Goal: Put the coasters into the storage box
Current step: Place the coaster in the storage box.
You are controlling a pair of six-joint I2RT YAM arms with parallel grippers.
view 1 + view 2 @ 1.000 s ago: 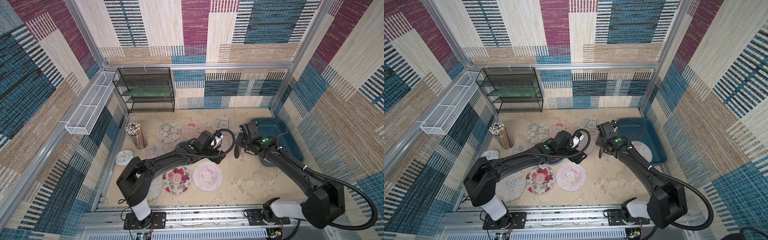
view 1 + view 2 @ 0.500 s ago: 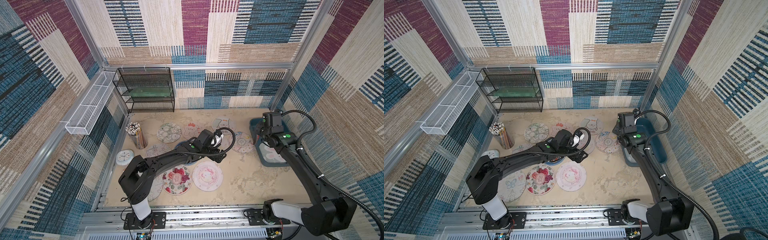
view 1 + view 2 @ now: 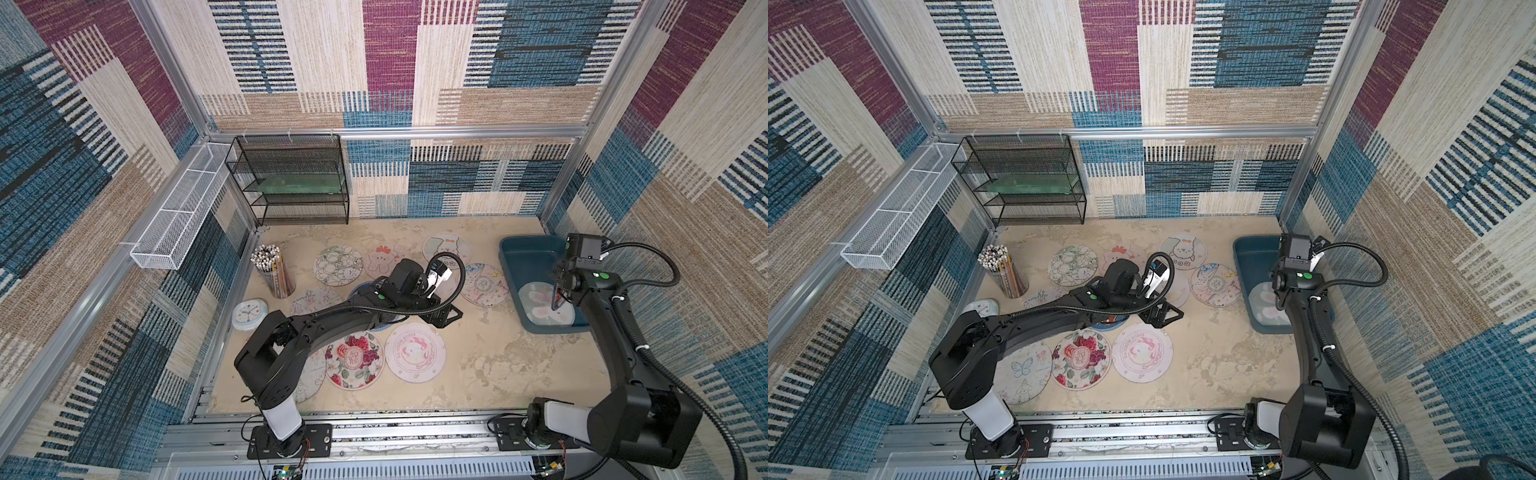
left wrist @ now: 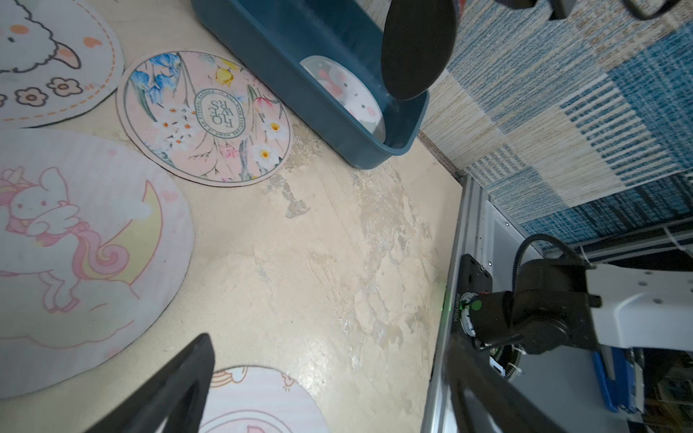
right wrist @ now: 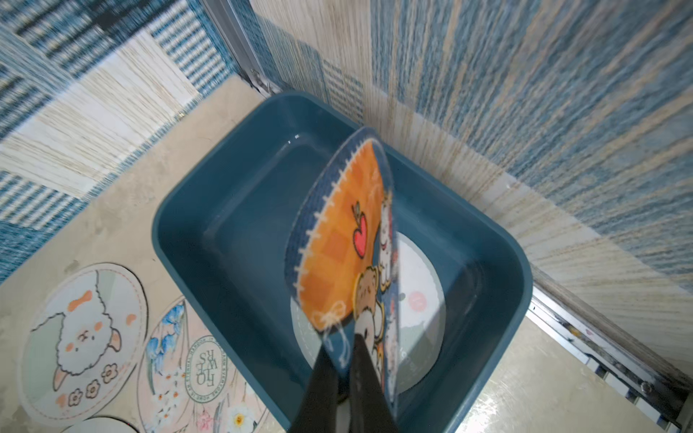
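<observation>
My right gripper moves down into the teal storage box (image 3: 529, 267) (image 5: 265, 223) next and releases partly over the bunny coaster. The blue-rimmed coaster still hangs above it.
My right gripper (image 5: 343, 360) is shut on the edge of a blue-rimmed orange coaster (image 5: 345, 240), which hangs bent above the teal storage box (image 5: 180, 210). A pale bunny coaster (image 3: 540, 309) lies flat inside the box (image 3: 515, 253). My left gripper (image 3: 442, 316) stands open and empty low over the table's middle, with a pink unicorn coaster (image 3: 414, 352) just in front of it. Several other coasters lie on the table, among them a rose one (image 3: 354, 360), a pastel flower one (image 3: 484, 284) and a sheep one (image 3: 446, 248). One blue-rimmed coaster is mostly hidden under the left arm.
A cup of pencils (image 3: 274, 272) and a small pale-blue clock (image 3: 249, 313) stand at the left. A black wire-mesh rack (image 3: 291, 178) sits at the back left, and a white mesh tray (image 3: 178, 212) hangs on the left wall. The box sits against the right wall.
The right arm has swung from the table's middle to the right, carrying the orange coaster over the storage box. The left arm has hardly moved and its gripper stays open.
</observation>
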